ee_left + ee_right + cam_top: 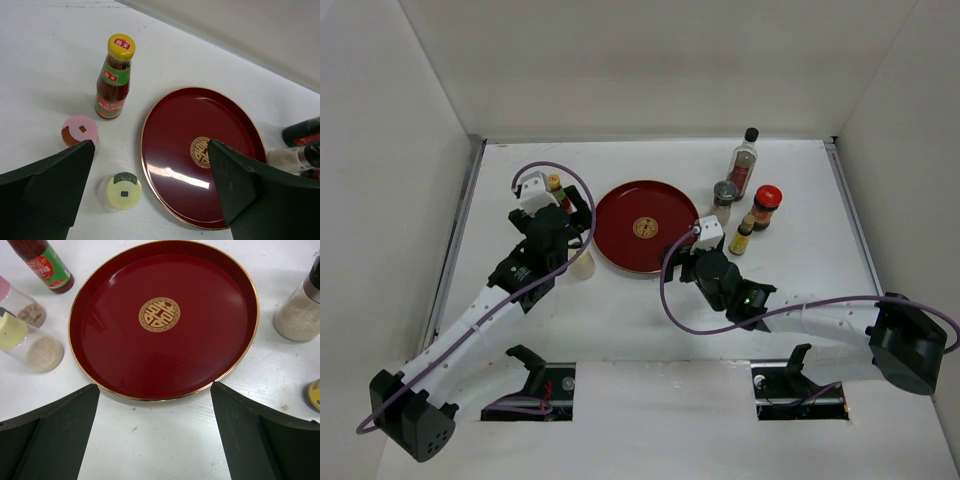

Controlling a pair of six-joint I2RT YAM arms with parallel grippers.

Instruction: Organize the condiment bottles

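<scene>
My left gripper needs to move outward, then down around the bottle's yellow cap [554,181] [121,47] and close, because the sauce bottle stands upright outward of my open fingers.
On the left of the red tray [620,205] stand a yellow-capped sauce bottle [556,190] and a cream-topped shaker [583,263]. The left wrist view shows that bottle [114,80], a pink-topped shaker [80,130] and the cream-topped shaker [123,191]. On the right stand a tall clear black-capped bottle [747,160], a grey-lidded jar [724,198], a red-capped jar [766,207] and a small yellow-capped bottle [742,237]. My left gripper [585,225] [151,145] is open and empty at the tray's left rim. My right gripper [678,262] [154,386] is open and empty at the tray's near rim.
The round red tray [175,125] [200,340] with a gold emblem holds nothing. White walls close the table at the back and both sides. The right wrist view shows the sauce bottle [42,265], both shakers on the left and the grey-lidded jar [300,310] on the right.
</scene>
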